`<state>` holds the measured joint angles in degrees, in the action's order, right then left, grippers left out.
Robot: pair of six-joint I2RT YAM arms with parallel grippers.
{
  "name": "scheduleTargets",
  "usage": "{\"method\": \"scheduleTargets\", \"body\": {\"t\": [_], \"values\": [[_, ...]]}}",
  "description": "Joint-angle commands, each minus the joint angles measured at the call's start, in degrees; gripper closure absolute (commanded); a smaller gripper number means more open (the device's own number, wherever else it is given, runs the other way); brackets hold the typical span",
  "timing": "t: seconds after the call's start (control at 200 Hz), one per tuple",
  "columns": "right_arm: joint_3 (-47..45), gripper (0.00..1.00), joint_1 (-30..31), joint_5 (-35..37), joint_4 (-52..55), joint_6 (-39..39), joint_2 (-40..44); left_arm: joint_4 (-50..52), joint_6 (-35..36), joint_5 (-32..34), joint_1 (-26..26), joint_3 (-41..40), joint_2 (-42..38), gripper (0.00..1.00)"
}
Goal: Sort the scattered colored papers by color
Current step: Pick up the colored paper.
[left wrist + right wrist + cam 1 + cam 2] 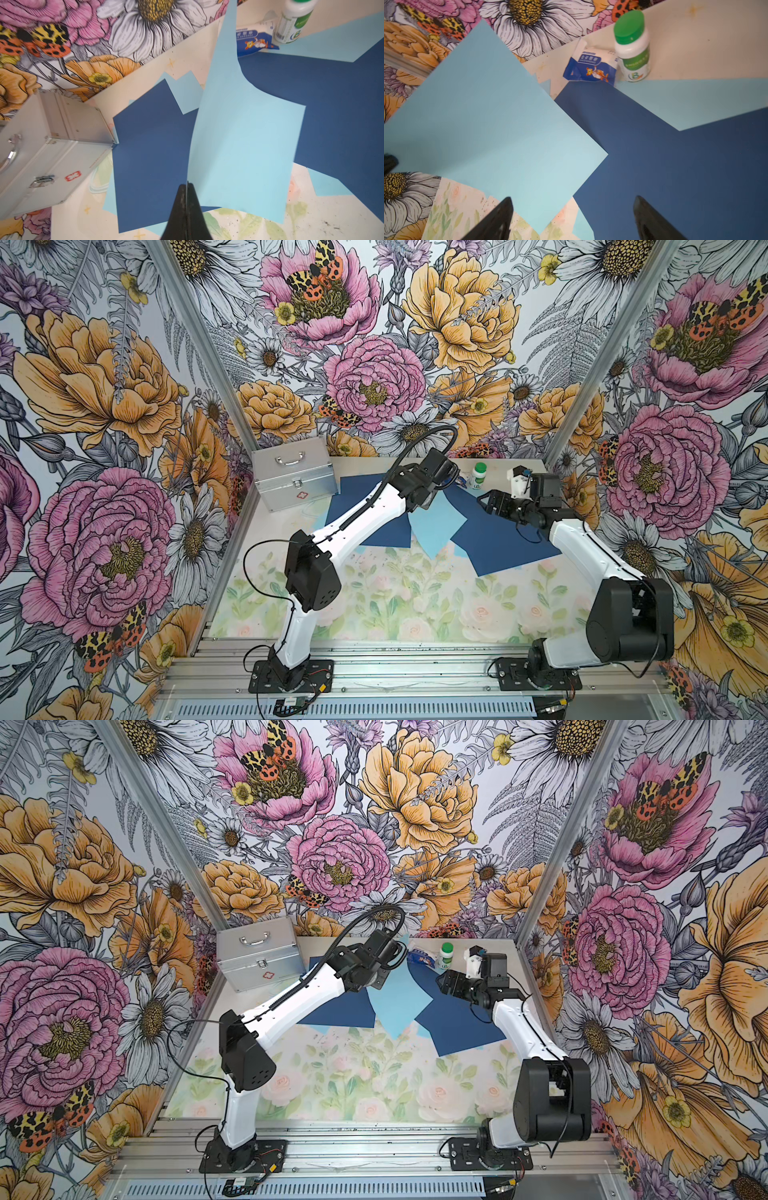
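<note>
My right gripper tilts up and moves across onto the light blue paper's loose edge [571,191] next, since this edge lies between it and my left gripper.
My left gripper [188,187] is shut on the edge of a light blue paper [245,145], which hangs lifted and curved above the table. In both top views this sheet [436,526] [399,1006] lies between two dark navy papers, one on the left [374,526] and one on the right [498,543]. More light blue papers [185,93] [695,99] peek out from under the navy ones. My right gripper [573,199] is open and empty, hovering over the corner of the held sheet [492,124] and the right navy paper [675,166].
A silver metal case [293,472] stands at the back left, touching the left navy paper. At the back, by the wall, are a white bottle with a green cap [478,477] and a crinkled blue-and-white packet [591,68]. The flowered table mat [395,605] shows in front.
</note>
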<state>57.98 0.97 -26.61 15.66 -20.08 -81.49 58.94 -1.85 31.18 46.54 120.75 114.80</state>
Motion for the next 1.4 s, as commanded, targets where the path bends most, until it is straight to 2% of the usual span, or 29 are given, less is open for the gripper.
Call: {"method": "scheduleTargets", "body": {"t": [0.0, 0.115, 0.18, 0.48, 0.696, 0.826, 1.001, 1.111, 1.191, 1.396], "values": [[-3.71, 0.09, 2.53, 0.66, -10.40, 5.71, 4.53, 0.65, 8.11, 0.96, 0.42, 1.42, -4.86, 1.00], [-11.38, 0.08, 3.89, -0.96, -25.30, 6.80, 9.70, 0.59, 11.33, -2.79, 0.32, 1.24, -8.61, 1.00], [-13.43, 0.07, 4.57, -1.73, -29.83, 8.12, 11.37, 0.56, 13.27, -4.90, 0.38, 0.92, -9.99, 1.00], [-10.63, 0.13, 8.90, -4.94, -28.84, 16.38, 11.49, 0.49, 16.90, -14.99, 1.14, 0.21, -18.74, 1.00], [-10.56, 0.19, 9.75, -0.92, -29.41, 18.40, 13.23, 0.48, 16.88, -17.83, 1.27, -0.58, -22.02, 1.00], [-10.28, 0.34, 9.69, -1.76, -29.90, 17.81, 14.61, 0.39, 16.19, -18.78, 0.77, -1.08, -23.54, 1.00], [-10.02, 0.68, 9.84, -5.59, -29.28, 15.95, 16.17, -0.31, 15.43, -18.79, -0.22, -2.38, -24.95, 1.00], [-8.84, 0.83, 10.09, -7.35, -26.76, 15.33, 16.42, -0.82, 14.73, -18.79, -1.26, -3.30, -25.59, 1.00], [-7.81, 1.00, 10.36, -8.78, -24.96, 14.97, 16.28, -1.47, 14.22, -20.13, -1.84, -3.95, -25.93, 1.00], [-5.76, 1.00, 11.24, -11.21, -22.44, 13.52, 15.60, -3.38, 13.71, -21.51, -3.02, -6.08, -26.65, 1.00]]}}
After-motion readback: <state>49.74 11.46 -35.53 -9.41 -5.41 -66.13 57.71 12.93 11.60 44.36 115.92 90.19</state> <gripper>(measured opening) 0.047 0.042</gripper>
